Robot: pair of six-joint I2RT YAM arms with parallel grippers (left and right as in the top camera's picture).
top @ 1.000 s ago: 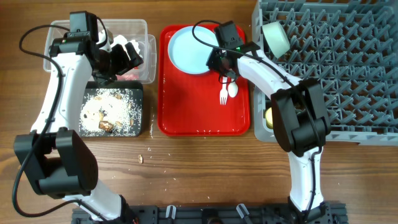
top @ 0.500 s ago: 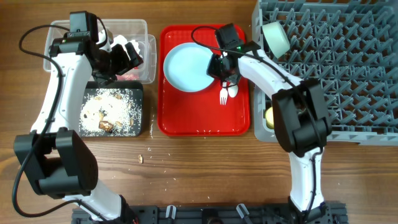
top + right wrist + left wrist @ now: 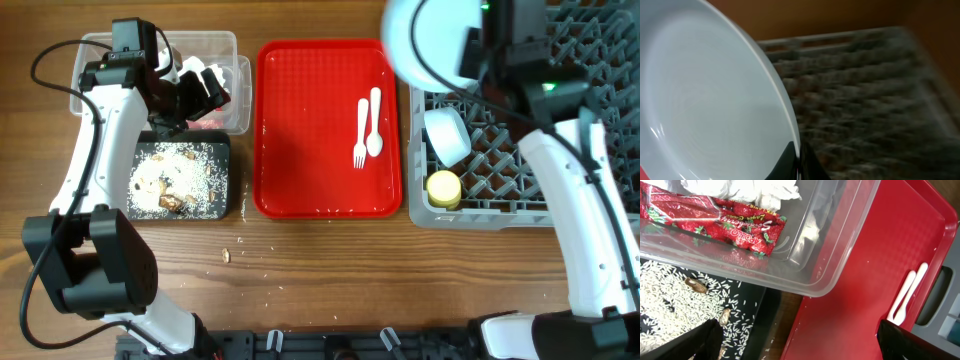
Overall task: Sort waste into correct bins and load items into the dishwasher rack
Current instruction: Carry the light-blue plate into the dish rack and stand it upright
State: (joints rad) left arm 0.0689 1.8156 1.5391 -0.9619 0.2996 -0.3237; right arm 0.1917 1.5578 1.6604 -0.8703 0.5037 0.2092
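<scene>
My right gripper turns the plate upright next and brings it down into open rows (image 3: 492,148) beside the bowl.
My right gripper (image 3: 468,52) is shut on the rim of the pale blue plate (image 3: 430,40) and holds it high over the left edge of the grey dishwasher rack (image 3: 560,110). In the right wrist view the plate (image 3: 705,100) fills the left side, with the blurred rack (image 3: 865,100) behind it. The white fork (image 3: 359,130) and spoon (image 3: 374,125) lie on the red tray (image 3: 310,150). A pale bowl (image 3: 447,135) and the yellow cup (image 3: 443,187) sit in the rack. My left gripper (image 3: 205,85) is open and empty over the clear tub (image 3: 160,45), which holds the tissue (image 3: 740,187) and wrapper (image 3: 715,222).
The black tray (image 3: 222,178) with rice and brown scraps sits in front of the clear tub. A few scraps lie on the wooden table (image 3: 226,254) near the front. The plate hides part of the rack's back left corner from above.
My right gripper has lifted the plate off the red tray and carried it up and to the right, over the rack. The left arm has not moved.
</scene>
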